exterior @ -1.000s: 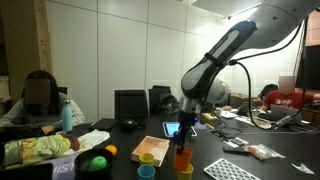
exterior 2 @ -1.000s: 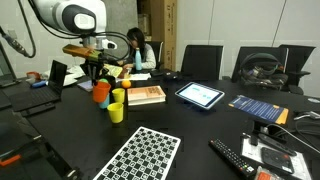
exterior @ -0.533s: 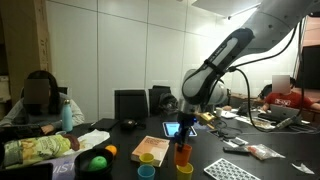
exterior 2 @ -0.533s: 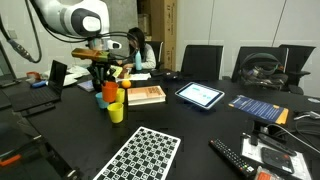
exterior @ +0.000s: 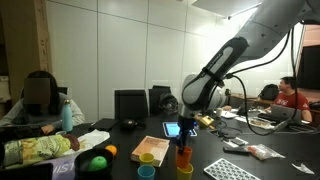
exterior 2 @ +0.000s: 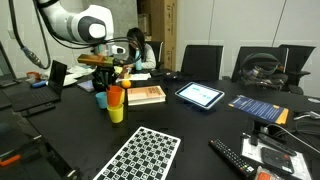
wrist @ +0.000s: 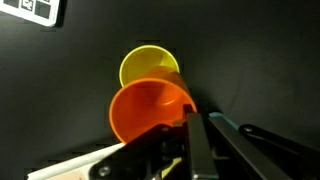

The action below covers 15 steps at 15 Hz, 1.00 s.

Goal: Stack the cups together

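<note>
The orange cup [wrist: 148, 112] hangs off-center, so my gripper should next shift over the yellow cup's opening [wrist: 149, 66], then lower the orange cup inside and open.
My gripper [wrist: 195, 125] is shut on the rim of the orange cup [wrist: 148, 112] and holds it just above the yellow cup. The orange cup also shows in both exterior views [exterior: 183, 155] [exterior 2: 114, 95]. The yellow cup [wrist: 150, 66] stands upright close beyond it, and the orange cup partly overlaps it in the wrist view. The yellow cup also shows in both exterior views [exterior: 147, 159] [exterior 2: 116, 112]. The light blue cup [exterior 2: 101, 100] stands beside the yellow one, also in an exterior view [exterior: 147, 171]. The yellow cup [exterior: 185, 169] sits just below the orange cup in an exterior view.
A book [exterior 2: 147, 95] lies behind the cups. A tablet [exterior 2: 200, 95], a checkerboard sheet [exterior 2: 140, 155] and a remote [exterior 2: 235, 157] lie on the black table [exterior 2: 200, 125]. A person [exterior: 40, 100] sits at the far end near green and orange balls [exterior: 98, 160].
My gripper has carried the orange cup sideways toward the yellow cup and slightly lower. The other cups have not moved.
</note>
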Tool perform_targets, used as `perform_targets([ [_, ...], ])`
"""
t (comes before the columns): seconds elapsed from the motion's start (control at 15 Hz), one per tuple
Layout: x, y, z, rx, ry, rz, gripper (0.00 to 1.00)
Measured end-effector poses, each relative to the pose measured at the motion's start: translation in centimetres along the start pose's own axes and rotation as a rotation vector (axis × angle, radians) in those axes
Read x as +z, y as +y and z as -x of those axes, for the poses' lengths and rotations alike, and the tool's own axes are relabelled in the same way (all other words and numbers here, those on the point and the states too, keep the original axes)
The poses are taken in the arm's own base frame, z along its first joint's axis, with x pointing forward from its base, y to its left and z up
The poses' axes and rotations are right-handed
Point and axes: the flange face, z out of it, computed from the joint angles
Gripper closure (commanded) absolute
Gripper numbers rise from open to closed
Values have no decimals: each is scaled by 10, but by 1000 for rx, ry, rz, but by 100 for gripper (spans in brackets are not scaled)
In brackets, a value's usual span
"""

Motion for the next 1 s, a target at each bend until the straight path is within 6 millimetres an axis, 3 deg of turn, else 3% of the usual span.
perform_targets([
  [0.67, 11, 13, 6, 4, -21, 14, 98],
  [0.73, 13, 13, 7, 4, -24, 13, 94],
  [0.8, 16, 13, 7, 3, -28, 11, 73],
  [1.0, 18, 12, 8, 3, -32, 8, 53],
])
